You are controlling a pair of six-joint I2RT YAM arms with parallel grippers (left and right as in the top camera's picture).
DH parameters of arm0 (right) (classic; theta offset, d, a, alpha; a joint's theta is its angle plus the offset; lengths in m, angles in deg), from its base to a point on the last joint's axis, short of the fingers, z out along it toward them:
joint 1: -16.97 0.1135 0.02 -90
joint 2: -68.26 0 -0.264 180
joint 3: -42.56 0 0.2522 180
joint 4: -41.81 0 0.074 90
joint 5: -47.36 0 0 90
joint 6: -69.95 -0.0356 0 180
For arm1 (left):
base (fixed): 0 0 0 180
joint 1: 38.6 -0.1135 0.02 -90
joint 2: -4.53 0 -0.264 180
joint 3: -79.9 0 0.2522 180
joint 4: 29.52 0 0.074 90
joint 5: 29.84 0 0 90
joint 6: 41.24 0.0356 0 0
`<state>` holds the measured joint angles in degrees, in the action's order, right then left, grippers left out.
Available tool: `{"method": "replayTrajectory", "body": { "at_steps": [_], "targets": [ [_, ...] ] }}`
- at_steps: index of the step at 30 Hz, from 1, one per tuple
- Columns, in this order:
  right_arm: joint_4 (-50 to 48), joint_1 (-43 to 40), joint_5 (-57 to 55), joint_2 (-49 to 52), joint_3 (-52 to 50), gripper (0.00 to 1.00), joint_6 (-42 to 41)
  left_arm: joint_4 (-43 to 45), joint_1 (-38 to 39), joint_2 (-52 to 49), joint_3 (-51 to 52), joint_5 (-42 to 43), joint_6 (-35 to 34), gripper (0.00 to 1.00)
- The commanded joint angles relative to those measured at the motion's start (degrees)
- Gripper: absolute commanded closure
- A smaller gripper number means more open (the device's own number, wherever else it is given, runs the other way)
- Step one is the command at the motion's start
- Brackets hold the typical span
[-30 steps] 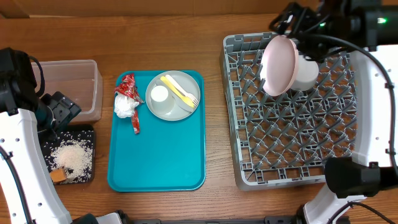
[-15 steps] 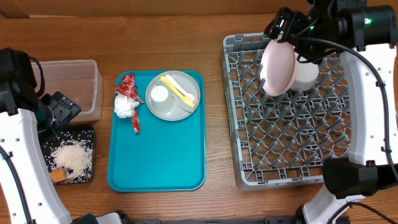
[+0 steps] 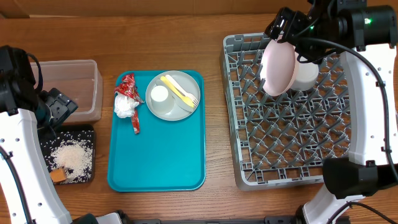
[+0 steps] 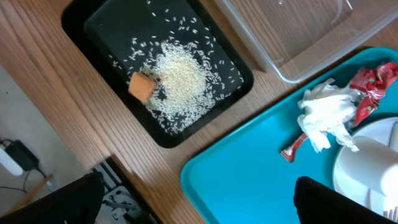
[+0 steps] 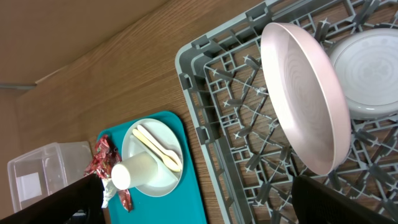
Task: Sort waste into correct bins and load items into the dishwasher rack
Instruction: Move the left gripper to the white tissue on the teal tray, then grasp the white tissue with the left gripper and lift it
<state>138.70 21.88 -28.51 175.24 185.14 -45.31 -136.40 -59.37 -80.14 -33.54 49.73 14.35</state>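
Note:
I will next move my left gripper over the teal tray and lower it to the napkin, because the napkin lies by the tray's edge nearest the bins.
The pink plate stands on edge in the grey dishwasher rack, next to the white bowl. My right gripper is open and empty just above the plate's top edge. On the teal tray a grey plate holds the cup, a white fork and a yellow utensil. The red wrapper and napkin lie beside it. My left gripper is open and empty, between the bins.
The clear tub stands at the far left. In front of it the black tray holds rice and an orange cube. Most of the rack's pegs are free.
My right arm has shifted a little to the left above the rack; the pink plate stays standing on edge. My left gripper has edged slightly left.

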Motion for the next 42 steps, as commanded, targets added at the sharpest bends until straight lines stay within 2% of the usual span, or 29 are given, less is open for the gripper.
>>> {"method": "replayTrajectory", "body": {
  "at_steps": [1,3,6,8,13,18,20,26,29,38,42],
  "targets": [
    [-0.28,-0.15,-0.61,-0.48,-0.15,0.0,0.13,-0.48,-0.22,-0.35,0.22,9.94,-0.98,0.0],
    [-0.28,-0.15,-0.61,-0.48,-0.15,0.0,0.13,-0.9,-0.04,-0.35,0.31,18.86,-0.7,0.0],
    [-0.28,-0.15,-0.61,-0.48,-0.15,0.0,0.13,0.57,3.06,-0.37,1.18,24.0,5.62,0.0],
    [-0.28,-0.15,-0.61,-0.48,-0.15,0.0,0.13,0.61,6.49,-0.48,2.32,22.25,7.69,0.02],
    [-0.28,-0.15,-0.61,-0.48,-0.13,0.0,0.13,3.61,16.52,-0.5,8.96,17.16,6.95,0.01],
    [-0.28,-0.15,-0.61,-0.48,-0.15,0.0,0.13,15.52,23.85,-1.92,19.26,10.32,6.97,0.05],
    [-0.28,-0.15,-0.61,-0.48,-0.15,0.0,0.13,19.56,24.68,-2.95,21.97,8.57,7.02,0.06],
    [-0.28,-0.15,-0.61,-0.48,-0.15,0.0,0.13,26.25,24.46,-7.54,24.26,2.84,7.06,0.2],
    [-0.28,-0.15,-0.61,-0.48,-0.15,0.0,0.13,29.7,24.46,-10.51,24.26,2.95,9.05,0.21],
    [-0.28,-0.15,-0.61,-0.48,-0.15,0.0,0.13,35.12,24.48,-17.92,24.26,2.05,9.14,0.25],
    [-0.28,-0.15,-0.61,-0.48,-0.15,0.0,0.13,36.85,24.5,-20.09,24.26,1.11,9.18,0.36]
  ]
}}
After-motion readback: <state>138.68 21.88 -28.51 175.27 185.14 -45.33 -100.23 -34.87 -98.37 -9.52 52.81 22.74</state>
